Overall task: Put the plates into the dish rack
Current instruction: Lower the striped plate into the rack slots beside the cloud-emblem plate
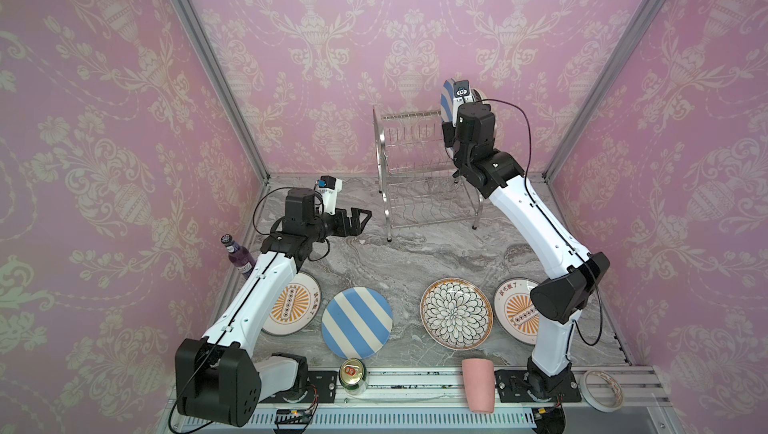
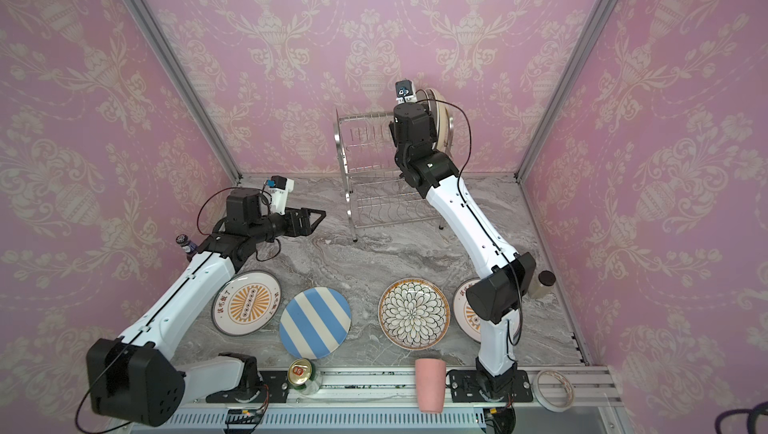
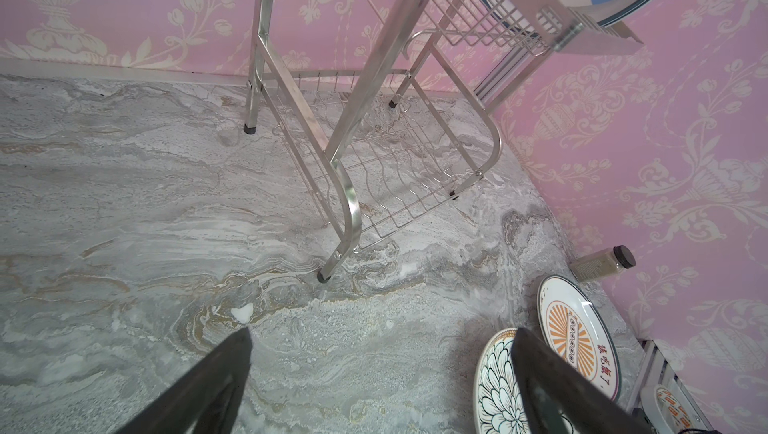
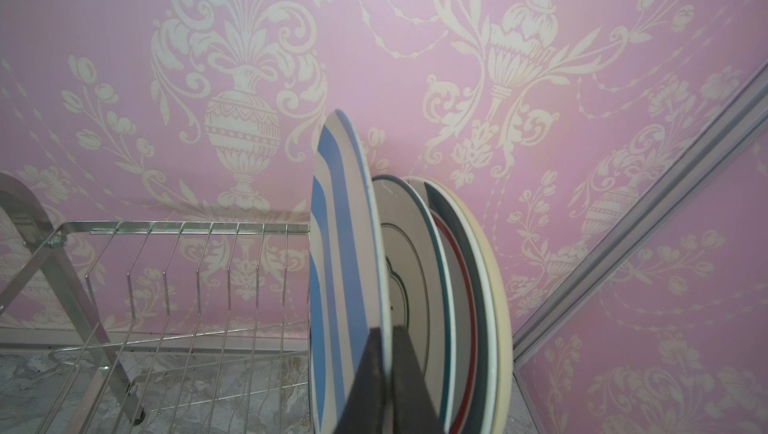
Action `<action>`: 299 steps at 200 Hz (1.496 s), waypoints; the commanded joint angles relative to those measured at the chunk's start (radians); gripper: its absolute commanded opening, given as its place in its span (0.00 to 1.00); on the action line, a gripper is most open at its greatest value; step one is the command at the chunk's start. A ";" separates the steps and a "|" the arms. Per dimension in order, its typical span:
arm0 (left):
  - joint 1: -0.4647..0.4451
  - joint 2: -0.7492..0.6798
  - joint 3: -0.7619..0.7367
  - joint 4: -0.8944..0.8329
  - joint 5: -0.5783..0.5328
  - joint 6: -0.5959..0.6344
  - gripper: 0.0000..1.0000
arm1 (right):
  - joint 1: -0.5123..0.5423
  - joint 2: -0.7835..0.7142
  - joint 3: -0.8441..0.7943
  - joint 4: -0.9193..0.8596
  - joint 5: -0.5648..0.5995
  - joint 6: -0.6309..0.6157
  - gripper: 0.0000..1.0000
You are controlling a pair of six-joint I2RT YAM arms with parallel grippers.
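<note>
Next, my right gripper should bring the striped plate down into the rack slot beside the cloud-outline plate and release its rim, since the plate's top still stands above the neighbouring plates.
My right gripper [image 4: 386,330] is shut on the rim of a blue-white striped plate [image 4: 336,245], held upright at the right end of the dish rack's [image 1: 409,170] top tier. Beside it stand a cloud-outline plate [image 4: 405,253], a teal-rimmed plate [image 4: 444,253] and a cream plate [image 4: 496,286]. Flat on the table lie an orange-sunburst plate [image 1: 291,307], a second striped plate [image 1: 357,322], a petal-patterned plate [image 1: 456,312] and another sunburst plate [image 1: 517,311]. My left gripper [image 3: 382,332] hovers open and empty, left of the rack.
A purple bottle [image 1: 239,255] stands by the left wall and a black-capped bottle [image 2: 542,284] by the right wall. On the front rail are a can [image 1: 353,374], a pink cup [image 1: 478,384] and a tape roll [image 1: 602,390].
</note>
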 commanded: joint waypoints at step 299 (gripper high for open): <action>-0.007 0.006 -0.015 -0.028 -0.041 0.051 0.99 | -0.019 0.021 -0.028 0.043 -0.034 0.107 0.00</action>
